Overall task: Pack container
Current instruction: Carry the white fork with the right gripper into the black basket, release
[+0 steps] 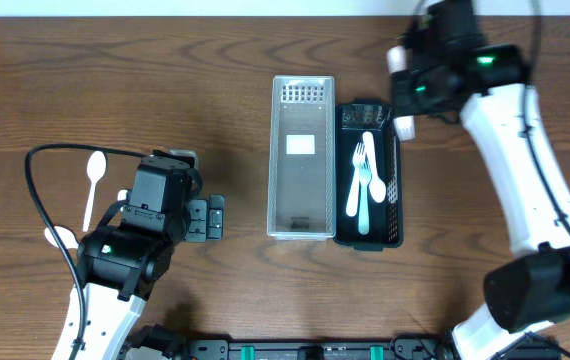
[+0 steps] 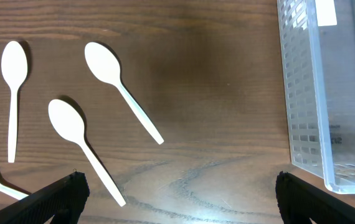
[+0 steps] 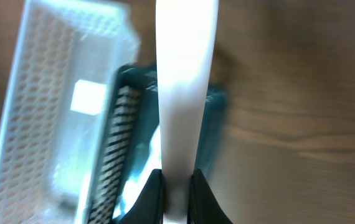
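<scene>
I should next move my right gripper to the left in the overhead view, then lower it to the bare part of the basket by the container and let go.
A clear plastic container (image 1: 275,150) stands mid-table, with a black mesh basket (image 1: 397,200) against its right side holding a white fork, a mint-green fork and a white spoon (image 1: 363,180). My right gripper (image 3: 176,186) is shut on the handle of a white plastic utensil (image 3: 184,81), above the far end of the black basket (image 3: 118,124); its head is out of view. My left gripper (image 2: 177,186) is open and empty over bare table. Several white spoons lie to its left (image 2: 112,71), (image 2: 71,127), (image 2: 14,68). The clear container's wall (image 2: 302,93) is to its right.
Two spoons show beside the left arm in the overhead view; the arm hides the others there. The right arm (image 1: 525,150) reaches in from the right side. The clear container has a white label (image 1: 300,144) on its floor.
</scene>
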Motion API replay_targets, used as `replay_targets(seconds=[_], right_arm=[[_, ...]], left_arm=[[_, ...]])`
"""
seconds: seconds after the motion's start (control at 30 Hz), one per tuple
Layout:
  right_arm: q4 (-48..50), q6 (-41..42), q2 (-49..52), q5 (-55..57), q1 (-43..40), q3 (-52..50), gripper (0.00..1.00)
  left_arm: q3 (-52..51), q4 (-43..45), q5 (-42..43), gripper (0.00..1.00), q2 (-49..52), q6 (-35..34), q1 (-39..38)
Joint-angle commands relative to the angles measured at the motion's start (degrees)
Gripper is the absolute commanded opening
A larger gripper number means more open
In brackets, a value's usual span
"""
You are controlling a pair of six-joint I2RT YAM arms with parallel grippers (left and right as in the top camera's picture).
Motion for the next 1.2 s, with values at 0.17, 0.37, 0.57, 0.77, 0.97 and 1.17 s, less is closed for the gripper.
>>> replay_targets(seconds=[0.17, 0.37, 0.57, 0.77, 0.97, 1.17], right_arm=[[-2.3, 3.3, 10.0, 0.2, 7.0, -0.2, 0.01], [-3.2, 5.3, 15.1, 0.2, 7.6, -0.2, 0.01], [-3.4, 5.3, 15.5, 0.2, 7.6, -0.2, 0.01], [-4.5, 5.2, 15.5, 0.2, 7.6, -0.2, 0.06], [-5.4, 5.2, 15.5, 0.2, 7.6, -0.2, 0.38], [-5.0, 5.2, 14.9, 2.1, 7.5, -0.1, 0.40]], left_arm=[[1.2, -0.9, -0.3, 0.98, -0.3, -0.3, 0.2], [1.2, -2.2, -0.3, 0.98, -0.3, -0.3, 0.2], [1.2, -2.3, -0.3, 0.98, -0.3, -0.3, 0.2], [1.2, -2.3, -0.3, 0.98, -0.3, -0.3, 0.2], [1.2, -2.3, -0.3, 0.98, -0.3, -0.3, 0.2], [1.2, -2.3, -0.3, 0.98, -0.4, -0.3, 0.2]])
